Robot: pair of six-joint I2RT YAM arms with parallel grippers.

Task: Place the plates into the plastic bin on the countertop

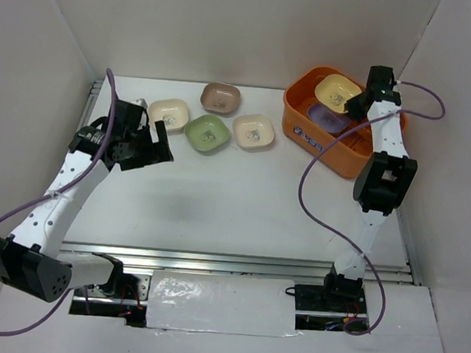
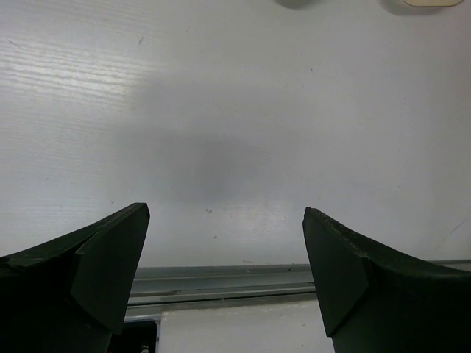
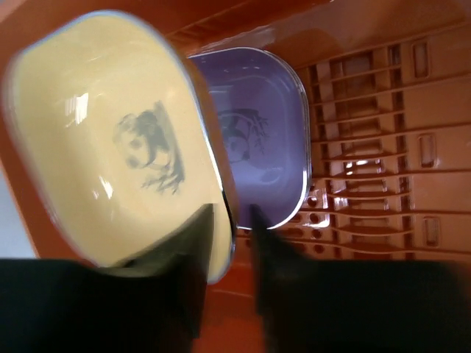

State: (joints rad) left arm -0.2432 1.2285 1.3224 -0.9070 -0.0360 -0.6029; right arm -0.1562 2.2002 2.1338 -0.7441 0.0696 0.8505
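My left gripper moves outward and down onto the green plate's nearest rim point(image 1: 187, 133) next, since the green plate lies below it and to its right in the top view.
The orange plastic bin point(image 1: 342, 154) stands at the back right of the white countertop point(image 1: 242, 194). My right gripper point(image 1: 355, 105) is over the bin, shut on the rim of a yellow plate point(image 1: 336, 91) that it holds tilted inside. In the right wrist view the yellow plate point(image 3: 110, 140) sits between the fingers of the right gripper point(image 3: 229, 235), above a lavender plate point(image 3: 257, 140) lying on the bin's perforated bottom point(image 3: 383, 132). Two cream plates point(image 1: 169, 114) point(image 1: 253, 132), a brown plate point(image 1: 221, 98) and a green plate point(image 1: 207, 133) lie on the countertop. My left gripper point(image 1: 160, 147) is open and empty beside the left cream plate.
White walls bound the countertop at the back and both sides. A metal rail point(image 1: 236, 265) runs along the near edge and also shows in the left wrist view point(image 2: 221, 283). The left wrist view shows bare countertop point(image 2: 221, 132) between the fingers point(image 2: 110, 265).
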